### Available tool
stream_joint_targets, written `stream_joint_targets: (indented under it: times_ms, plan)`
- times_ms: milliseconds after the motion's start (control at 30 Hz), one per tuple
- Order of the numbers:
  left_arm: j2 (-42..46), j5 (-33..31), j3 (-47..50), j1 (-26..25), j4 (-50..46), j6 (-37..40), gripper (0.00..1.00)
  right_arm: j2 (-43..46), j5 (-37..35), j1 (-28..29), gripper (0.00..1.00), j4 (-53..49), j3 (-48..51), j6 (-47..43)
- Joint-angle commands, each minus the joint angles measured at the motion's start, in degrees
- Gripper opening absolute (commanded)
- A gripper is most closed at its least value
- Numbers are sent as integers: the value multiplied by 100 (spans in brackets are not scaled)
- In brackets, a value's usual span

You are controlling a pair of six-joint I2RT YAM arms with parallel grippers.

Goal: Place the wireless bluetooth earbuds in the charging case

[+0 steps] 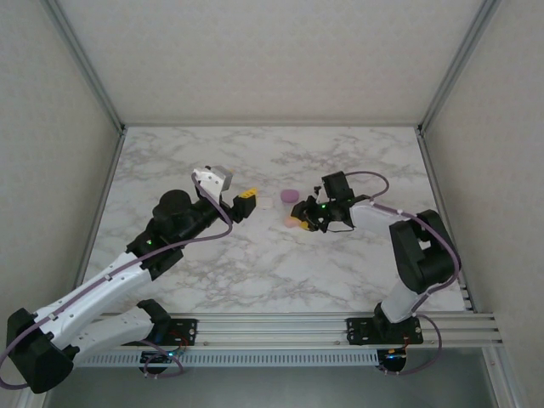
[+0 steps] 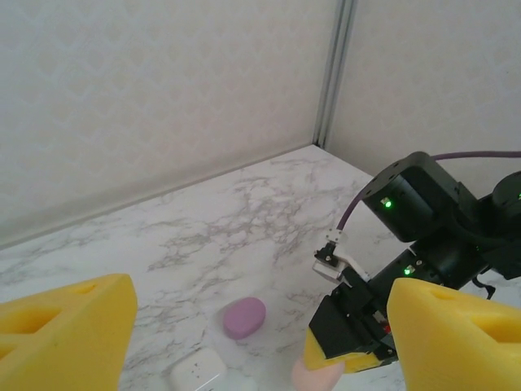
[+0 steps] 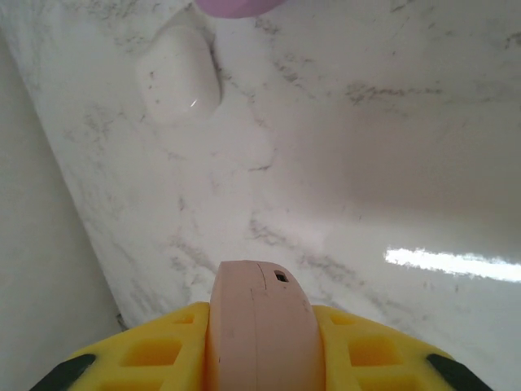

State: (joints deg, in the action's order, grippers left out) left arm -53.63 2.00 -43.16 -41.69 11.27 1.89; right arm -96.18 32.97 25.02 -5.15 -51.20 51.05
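The peach-pink charging case needs to be lowered and released next by my right gripper, short of the purple case.
My right gripper [image 1: 299, 221] is shut on a peach-pink, pebble-shaped charging case [image 3: 259, 326], holding it low over the marble table [image 1: 255, 263]. The case's lid is closed, with a seam and a small port showing on its upper end. That pink case [image 2: 317, 375] also pokes out under the right gripper's yellow pads [image 2: 346, 358] in the left wrist view. My left gripper [image 1: 242, 204] hovers to the left of it, open, with nothing between its yellow fingers [image 2: 73, 334]. The earbuds are out of view.
A purple case [image 2: 244, 317] lies closed on the table just beyond the pink one, and a white case [image 2: 198, 371] lies beside it. Both also appear ahead of the right gripper: the white case [image 3: 179, 77] and the purple case [image 3: 236, 6]. Walls enclose the table.
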Motion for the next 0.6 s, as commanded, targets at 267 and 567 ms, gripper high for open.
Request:
stream_joint_targets:
  times_ms: [267, 567]
  plan:
    - [-165, -229, -217, 21, -79, -65, 83, -902, -61, 104, 26, 884, -140, -94]
    - [-95, -437, -141, 42, -129, 6, 94, -297, -972, 124, 59, -234, -60, -611]
